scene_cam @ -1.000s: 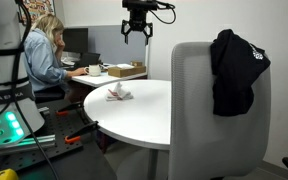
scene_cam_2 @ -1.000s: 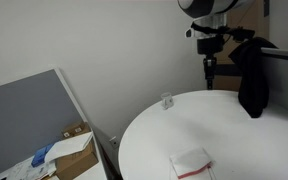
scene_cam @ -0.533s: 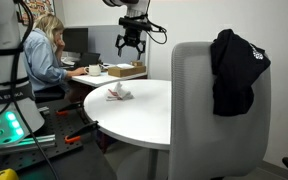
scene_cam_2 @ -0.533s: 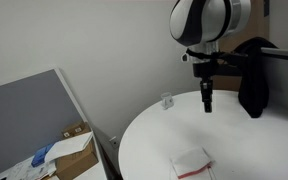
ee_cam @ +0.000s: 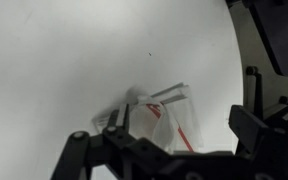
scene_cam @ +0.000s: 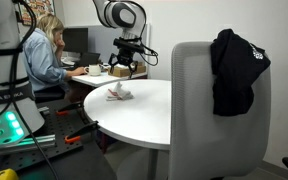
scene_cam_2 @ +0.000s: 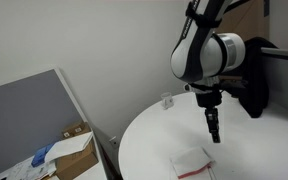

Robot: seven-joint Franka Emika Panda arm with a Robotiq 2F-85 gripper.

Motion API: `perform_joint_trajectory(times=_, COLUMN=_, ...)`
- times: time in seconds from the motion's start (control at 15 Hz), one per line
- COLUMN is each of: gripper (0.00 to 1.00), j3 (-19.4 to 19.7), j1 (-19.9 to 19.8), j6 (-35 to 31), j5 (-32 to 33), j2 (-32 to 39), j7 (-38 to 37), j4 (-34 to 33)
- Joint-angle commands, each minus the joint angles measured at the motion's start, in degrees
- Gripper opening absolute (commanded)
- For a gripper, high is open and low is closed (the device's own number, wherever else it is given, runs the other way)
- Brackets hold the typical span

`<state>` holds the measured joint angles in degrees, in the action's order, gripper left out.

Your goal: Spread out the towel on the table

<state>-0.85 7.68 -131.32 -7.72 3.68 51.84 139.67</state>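
A fold stands up from the crumpled towel while my fingertips hang above and beside it, so next I lower my gripper and shift onto that fold.
A small white towel with a red stripe (scene_cam: 119, 93) lies crumpled and folded on the round white table (scene_cam: 159, 115). It also shows in an exterior view (scene_cam_2: 191, 163) near the table's front edge, and in the wrist view (ee_cam: 156, 112). My gripper (scene_cam: 124, 69) hangs above the table a little beyond the towel, open and empty. In an exterior view the gripper (scene_cam_2: 216, 134) points down, above and to the right of the towel. In the wrist view the gripper (ee_cam: 176, 128) has its jaws apart on either side of the towel, not touching it.
A grey chair (scene_cam: 206, 115) with a black jacket (scene_cam: 236, 70) stands at the table. A person (scene_cam: 42, 52) sits at a desk behind. A cardboard box (scene_cam_2: 76, 150) and a grey partition (scene_cam_2: 24, 115) stand beside the table. A small clear object (scene_cam_2: 167, 100) sits on the table.
The arm has come down from high above the table towards the towel. The gripper stays open. The towel has not moved.
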Motion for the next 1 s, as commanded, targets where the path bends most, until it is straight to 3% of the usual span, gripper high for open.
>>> perform_joint_trajectory(times=0.0, gripper=1.00, j3=-3.0, j1=-1.2, j6=-6.4, j5=-1.0, j2=4.7, j7=0.4, j4=-0.4)
perform_joint_trajectory(times=0.47, gripper=1.00, j3=-7.3, j1=-3.7, j6=-11.5, j5=-2.8, j2=13.0, j7=-1.6, j4=-4.6)
perform_joint_trajectory(times=0.93, gripper=1.00, j3=-11.1, j1=-4.9, j6=-10.4, j5=-4.8, j2=15.7, j7=-5.3, j4=-8.9)
